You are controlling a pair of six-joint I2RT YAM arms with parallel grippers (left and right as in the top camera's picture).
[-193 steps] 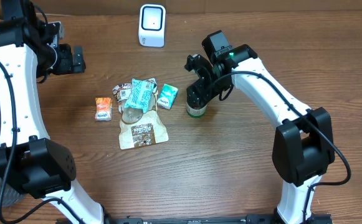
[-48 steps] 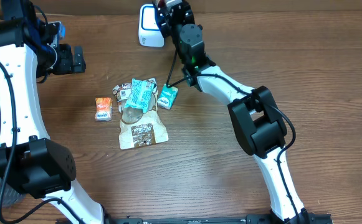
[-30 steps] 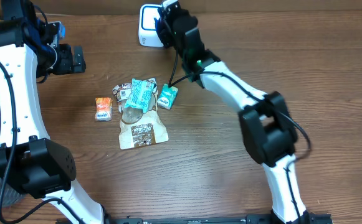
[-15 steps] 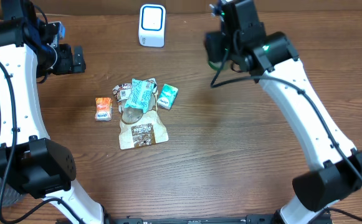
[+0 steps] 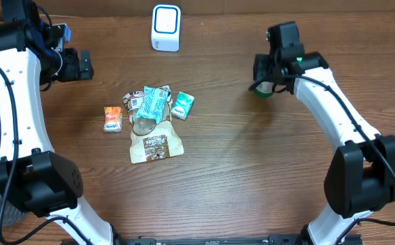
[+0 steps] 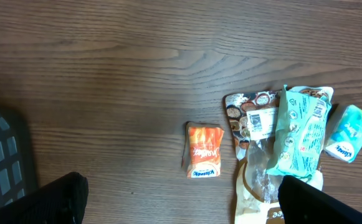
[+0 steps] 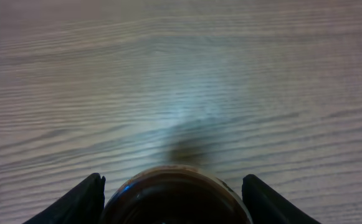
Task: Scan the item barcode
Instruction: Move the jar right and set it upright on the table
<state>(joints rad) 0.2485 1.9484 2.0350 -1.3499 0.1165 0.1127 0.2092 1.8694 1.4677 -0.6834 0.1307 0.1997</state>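
Note:
The round container [image 5: 266, 89] hangs green end down over clear table in my right gripper. Next, my right gripper should lower it, slightly back, onto the bare wood below it and let it go.
A small round container [image 5: 266, 89] with a green end hangs just over the table at the back right, and my right gripper [image 5: 264, 76] is shut on it. Seen from the right wrist, it is a dark round rim [image 7: 174, 198] filling the gap between the two black fingers [image 7: 84, 200]. Its barcode is not visible. The white scanner [image 5: 166, 27] stands at the back middle, well left of the container. My left gripper [image 5: 85, 64] hovers open and empty at the far left; from its wrist, its fingertips [image 6: 56, 200] flank wood and part of a brown pouch.
Left of centre lies a cluster: an orange tissue packet [image 5: 113, 118], a teal pouch [image 5: 153, 103], a teal tissue packet [image 5: 183, 105] and a brown pouch [image 5: 155, 144]. A grey basket [image 6: 0, 155] sits at the left edge.
My right arm has swung from in front of the scanner to the back right, carrying the container with it. The left arm and the packets have not moved.

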